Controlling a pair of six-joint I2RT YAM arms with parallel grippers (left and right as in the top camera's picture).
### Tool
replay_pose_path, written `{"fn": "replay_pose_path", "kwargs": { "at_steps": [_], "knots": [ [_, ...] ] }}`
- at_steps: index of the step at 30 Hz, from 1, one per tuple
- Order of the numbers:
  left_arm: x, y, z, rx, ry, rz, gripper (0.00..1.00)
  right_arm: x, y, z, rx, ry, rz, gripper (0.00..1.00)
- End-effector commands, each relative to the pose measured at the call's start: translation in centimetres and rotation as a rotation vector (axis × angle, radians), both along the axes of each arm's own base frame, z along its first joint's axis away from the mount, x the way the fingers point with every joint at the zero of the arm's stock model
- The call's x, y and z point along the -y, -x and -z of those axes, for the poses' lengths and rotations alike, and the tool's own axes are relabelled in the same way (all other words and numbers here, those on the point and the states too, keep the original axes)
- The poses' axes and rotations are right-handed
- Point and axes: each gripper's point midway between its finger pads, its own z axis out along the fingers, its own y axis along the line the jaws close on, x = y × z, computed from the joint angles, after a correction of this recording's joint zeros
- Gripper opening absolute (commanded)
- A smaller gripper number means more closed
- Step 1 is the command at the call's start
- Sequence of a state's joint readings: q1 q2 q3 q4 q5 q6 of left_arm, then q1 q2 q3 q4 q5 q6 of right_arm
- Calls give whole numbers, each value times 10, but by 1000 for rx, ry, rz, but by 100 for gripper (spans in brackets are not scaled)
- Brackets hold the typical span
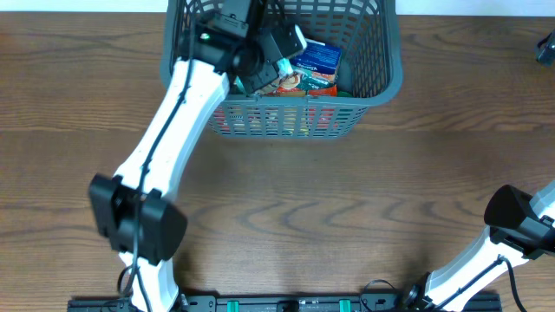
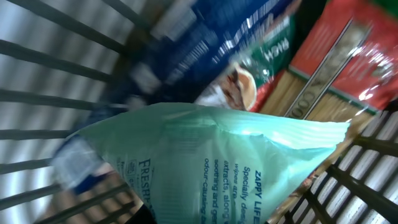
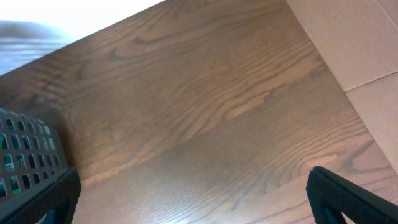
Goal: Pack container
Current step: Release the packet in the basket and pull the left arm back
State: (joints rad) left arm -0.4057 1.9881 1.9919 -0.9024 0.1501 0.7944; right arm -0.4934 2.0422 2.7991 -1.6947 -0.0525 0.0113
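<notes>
Next, my left gripper lowers the teal wipes packet down beside the container's near side point(image 1: 234, 92) and releases it there, because it already hangs inside the container's slats.
The dark grey slotted container point(image 1: 388, 87) stands at the table's far middle. It holds a blue packet point(image 1: 319, 56) and red and orange food packets point(image 1: 305, 83). My left gripper point(image 1: 274, 48) reaches down inside the container. In the left wrist view it is shut on a teal wipes packet point(image 2: 230, 162), which hangs over the blue packet point(image 2: 199, 50) and a red packet point(image 2: 348, 56). The left fingers are hidden behind the teal packet. The container's slats point(image 2: 37, 74) surround it. My right gripper point(image 3: 193, 186) is open and empty over bare wood.
The right arm point(image 1: 519, 221) rests at the table's front right, far from the container. A corner of the container point(image 3: 25, 149) shows at the left of the right wrist view. A dark part of my right gripper shows at the far right edge.
</notes>
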Motion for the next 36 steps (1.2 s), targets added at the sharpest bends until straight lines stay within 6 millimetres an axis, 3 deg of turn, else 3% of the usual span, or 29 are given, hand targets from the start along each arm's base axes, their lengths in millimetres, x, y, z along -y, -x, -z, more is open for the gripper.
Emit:
{"fn": "replay_pose_path", "kwargs": {
  "at_steps": [1,5,7,8,10,13,17,20,24,28,32,36],
  "knots": [
    [-1,-4,7,-7,-15,8,6,0,-1,3,-9,-6,-9,99],
    [-1,-4,20,-35,-28,9,7,0,-1,3,-8,-6,-9,99],
    [-1,-4,21,-37,-29,9,14,0,-1,3,-8,-6,-9,99],
    [-1,-4,21,-37,-29,9,22,0,-1,3,-8,-6,-9,99],
    [-1,-4,21,-39,-30,8,67,0,-1,3,-8,-6,-9,99],
    [-1,-2,22,-46,-32,8,84,0,-1,3,-8,-6,-9,99],
    [-2,-2,22,-46,-34,7,87,0,-1,3,-8,-6,-9,99],
    [-15,-9,13,-1,-77,-59,88,0,-1,3,-8,-6,-9,99],
    [-39,-20,-24,107,-75,-194,93,-7,-7,1,22,-37,-41,99],
    [-74,-23,-80,213,31,-333,97,-24,-30,-12,99,-8,-147,99],
    [-131,-14,-133,299,144,-524,99,-54,-62,-31,192,66,-270,99],
    [-197,13,-166,325,217,-733,99,-108,-81,-40,237,117,-507,99]
  ]
}}
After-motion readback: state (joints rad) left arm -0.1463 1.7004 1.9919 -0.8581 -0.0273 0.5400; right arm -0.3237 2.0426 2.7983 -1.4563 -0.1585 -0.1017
